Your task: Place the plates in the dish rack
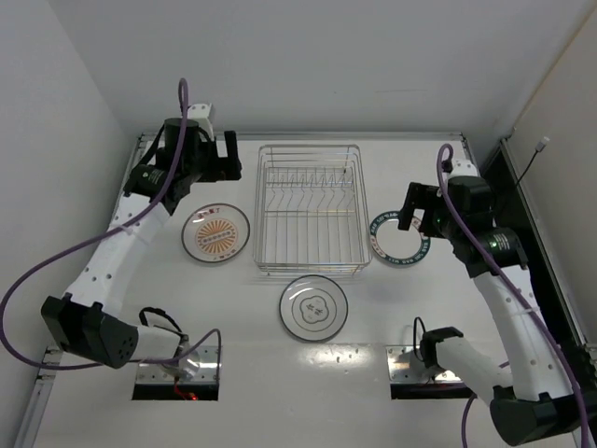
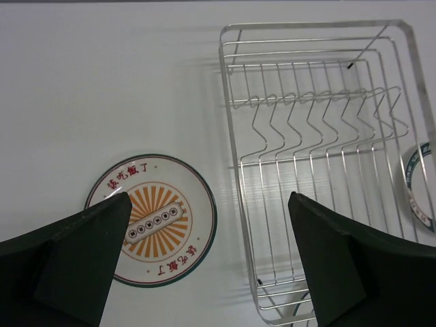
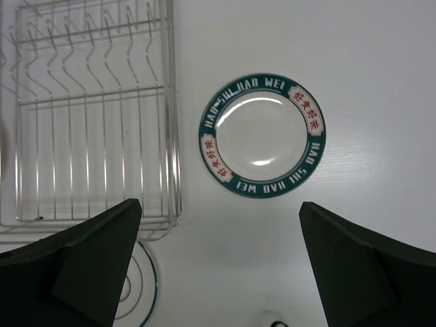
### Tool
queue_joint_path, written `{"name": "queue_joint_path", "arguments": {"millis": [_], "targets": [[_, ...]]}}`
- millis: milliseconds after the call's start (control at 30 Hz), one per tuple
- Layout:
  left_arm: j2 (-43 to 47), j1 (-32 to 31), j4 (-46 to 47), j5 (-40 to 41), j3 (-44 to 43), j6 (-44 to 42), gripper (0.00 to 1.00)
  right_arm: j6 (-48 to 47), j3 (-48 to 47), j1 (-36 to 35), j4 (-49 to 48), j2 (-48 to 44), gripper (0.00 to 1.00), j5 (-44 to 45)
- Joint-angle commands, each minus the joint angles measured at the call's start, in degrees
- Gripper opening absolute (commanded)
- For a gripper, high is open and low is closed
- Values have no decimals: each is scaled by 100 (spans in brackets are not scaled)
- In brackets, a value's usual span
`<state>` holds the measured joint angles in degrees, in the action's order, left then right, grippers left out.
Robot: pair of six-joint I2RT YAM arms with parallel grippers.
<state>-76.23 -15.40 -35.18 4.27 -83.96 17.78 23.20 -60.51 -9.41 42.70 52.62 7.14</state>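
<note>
The teal plate lies flat below my right gripper, which next lowers, tilts and closes on the teal plate's rim facing away from the rack.
The silver wire dish rack stands at the table's centre back with nothing in it. The orange sunburst plate lies flat left of it, the teal-ring plate lies flat right of it, and the thin-circle plate lies in front of it. My left gripper is open and empty, raised behind the orange plate and beside the rack. My right gripper is open and empty, raised over the teal plate. The rack and the thin-circle plate's edge also show in the right wrist view.
White walls close in the table at the back and both sides. A dark rail runs along the right edge. The arm bases sit by two shiny silver mounting plates at the near edge. Purple cables loop from each arm.
</note>
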Motion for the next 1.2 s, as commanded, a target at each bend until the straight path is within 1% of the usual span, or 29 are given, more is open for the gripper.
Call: {"name": "queue_joint_path", "arguments": {"millis": [0, 33, 67, 100, 133, 167, 200, 233, 267, 300, 333, 367, 433, 467, 500, 533, 567, 600, 633, 667, 700, 733, 767, 833, 867, 967, 1000, 1067, 1167], "targets": [[90, -16, -543, 231, 280, -38, 100, 131, -312, 9, 580, 169, 100, 498], [160, -16, -438, 319, 562, -38, 100, 132, -312, 9, 643, 222, 100, 717], [265, -16, -141, 433, 887, -38, 100, 184, -312, 9, 643, 222, 100, 780], [423, -16, 53, 434, 1543, 40, 100, 185, -312, 9, 643, 292, 100, 850], [798, -16, 177, 556, 1793, 207, 100, 263, -225, 62, 643, 293, 100, 1034], [1002, -16, 491, 557, 2039, 208, 100, 394, -137, 62, 643, 362, 100, 1105], [1405, -68, 616, 479, 2451, 121, 100, 396, -136, 201, 565, 441, 100, 1106], [1409, -69, 678, 530, 2612, 120, 100, 474, -67, 203, 495, 503, 100, 1053], [1783, -138, 679, 653, 2735, 120, 100, 475, -66, 316, 407, 573, 100, 940], [1995, -139, 731, 906, 2858, 120, 100, 544, -14, 387, 319, 661, 100, 826], [2206, -200, 784, 996, 3085, 120, 100, 545, -13, 587, 162, 888, 100, 572], [2635, -270, 837, 997, 3201, 120, 100, 597, -13, 711, 82, 1029, 100, 430], [3024, -497, 1030, 997, 3499, 51, 100, 668, -13, 992, -94, 1320, 100, 44], [3165, -595, 1031, 997, 3501, -11, 100, 668, -13, 1333, -173, 1582, 100, -158], [3323, -700, 1083, 1153, 3562, -11, 100, 572, -13, 1502, -296, 1689, 100, -621], [3325, -814, 1083, 1259, 3562, -11, 100, 571, -13, 1643, -480, 1768, 100, -765], [3325, -955, 1083, 1330, 3562, 41, 100, 571, -13, 1949, -569, 1856, 100, -906], [3325, -956, 1022, 1331, 3562, 41, 100, 493, 48, 2117, -674, 2066, 100, -1272], [3133, -1017, 1022, 1409, 3562, 102, 100, 414, 48, 2284, -849, 2216, 100, -1511], [3018, -1018, 961, 1505, 3562, 155, 100, 361, 100, 2616, -938, 2400, 100, -2122], [2878, -1018, 960, 1506, 3510, 156, 100, 282, 101, 2776, -1000, 2628, 100, -2424], [2746, -1018, 960, 1506, 3510, 156, 100, 281, 171, 2917, -1061, 3083, 100, -2697], [2492, -1018, 865, 1506, 3370, 156, 100, 281, 250, 3049, -1314, 3296, 96, -3248], [2411, -1018, 750, 1558, 3369, 208, 100, 281, 512, 3366, -1623, 3613, 94, -3665], [2411, -1018, 749, 1620, 3369, 208, 100, 281, 610, 3454, -1998, 3780, 93, -3954], [2630, -1018, 749, 1865, 3369, 270, 100, 281, 751, 3639, -2292, 4001, 93, -4228], [2709, -1018, 749, 1928, 3369, 270, 100, 186, 699, 3717, -2231, 4245, 94, -4229], [2929, -1018, 749, 2112, 3369, 331, 100, 132, 699, 3780, -2160, 4458, 94, -4282], [3034, -1018, 749, 2113, 3422, 331, 100, 184, 751, 3885, -2336, 4765, 94, -4527]]}}
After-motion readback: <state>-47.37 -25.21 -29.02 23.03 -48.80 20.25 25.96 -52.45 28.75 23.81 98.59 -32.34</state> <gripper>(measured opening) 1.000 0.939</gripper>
